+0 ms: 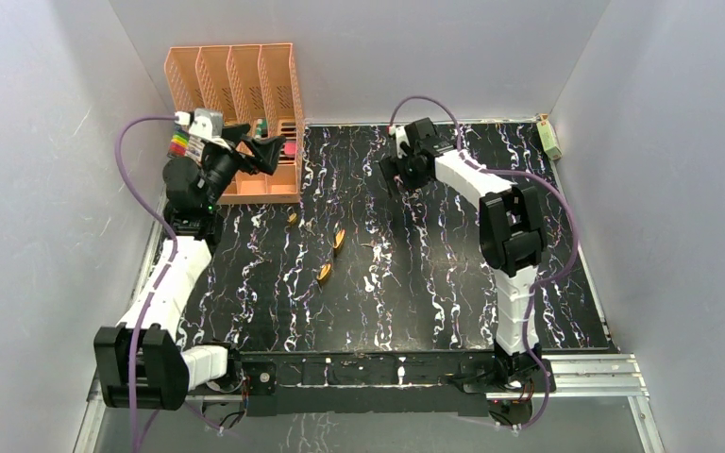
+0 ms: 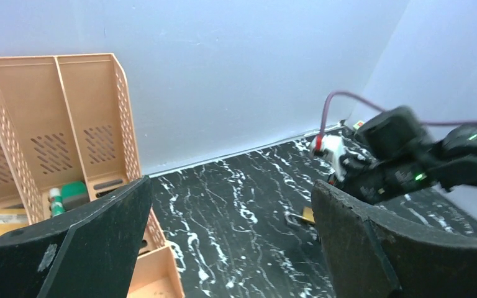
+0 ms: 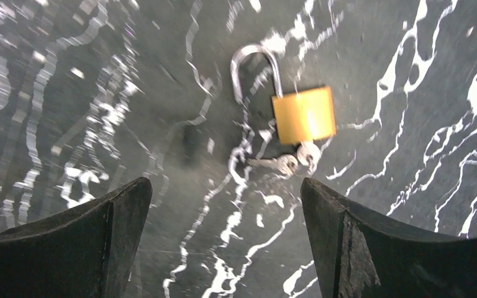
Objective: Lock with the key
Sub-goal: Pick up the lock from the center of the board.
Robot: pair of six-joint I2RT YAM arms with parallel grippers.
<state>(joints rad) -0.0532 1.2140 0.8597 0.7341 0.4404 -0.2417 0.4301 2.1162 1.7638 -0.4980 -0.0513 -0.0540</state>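
My right gripper should next lower and shift right in the wrist view onto the padlock's brass body point(image 3: 304, 115).
A brass padlock point(image 3: 303, 115) lies flat on the black marbled mat, its silver shackle point(image 3: 256, 65) swung open. A small bunch of keys point(image 3: 287, 163) rests against the lock's bottom edge. My right gripper point(image 3: 225, 183) hangs open above the mat, just short of lock and keys, with nothing between its fingers. In the top view it point(image 1: 396, 175) hovers at the back middle of the mat. My left gripper point(image 2: 231, 186) is open and empty, raised beside the orange organizer point(image 2: 68, 124). From there the edge of a padlock point(image 2: 307, 215) shows under the right arm point(image 2: 404, 155).
More brass padlocks point(image 1: 292, 218) point(image 1: 339, 238) point(image 1: 326, 273) and loose keys point(image 1: 369, 282) lie mid-mat. The orange file organizer point(image 1: 231, 85) stands at the back left, close to my left gripper point(image 1: 262, 143). Grey walls close in the mat on three sides.
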